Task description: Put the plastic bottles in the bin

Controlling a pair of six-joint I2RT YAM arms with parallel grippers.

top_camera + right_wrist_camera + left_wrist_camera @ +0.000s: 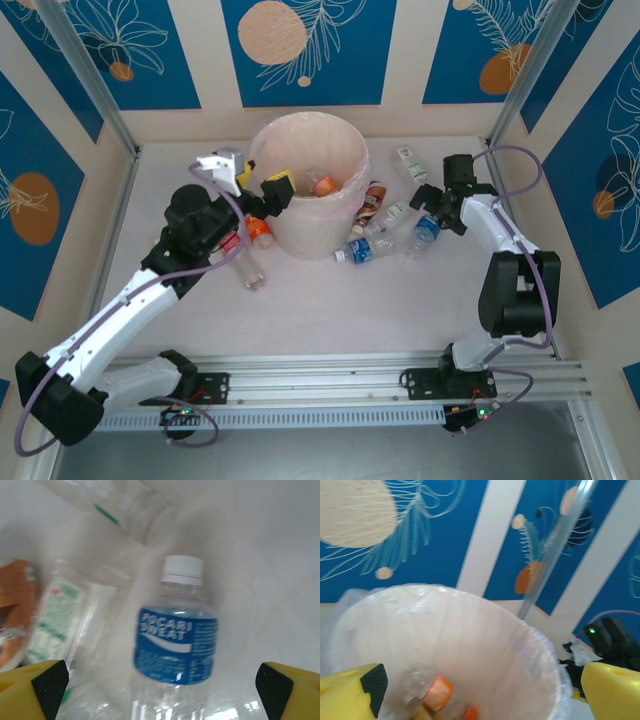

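Note:
My right gripper is above the bottle, which lies between its open fingers. It will go down next around the blue label of the white-capped bottle [177, 640] and close its fingers.
The bin [300, 150], a tall pale bucket with a thin liner, stands at the table's middle back. My left gripper [268, 190] is open and empty at its left rim. The left wrist view looks into the bin [485, 630], where an orange-labelled bottle [437, 692] lies between the yellow fingers of the left gripper [480, 692]. My right gripper [432, 208] is open above a blue-labelled bottle [425, 228] right of the bin. The right wrist view has this white-capped bottle [177, 640] lying between the open jaws of the right gripper [162, 685], untouched.
More bottles lie around the bin: an orange-labelled one [258, 232] and a clear one [252, 272] on its left, a blue-labelled one [358, 250], a brown-labelled one [374, 198] and a green-and-white one [410, 162] on its right. A green-labelled bottle [55, 615] lies beside the blue one.

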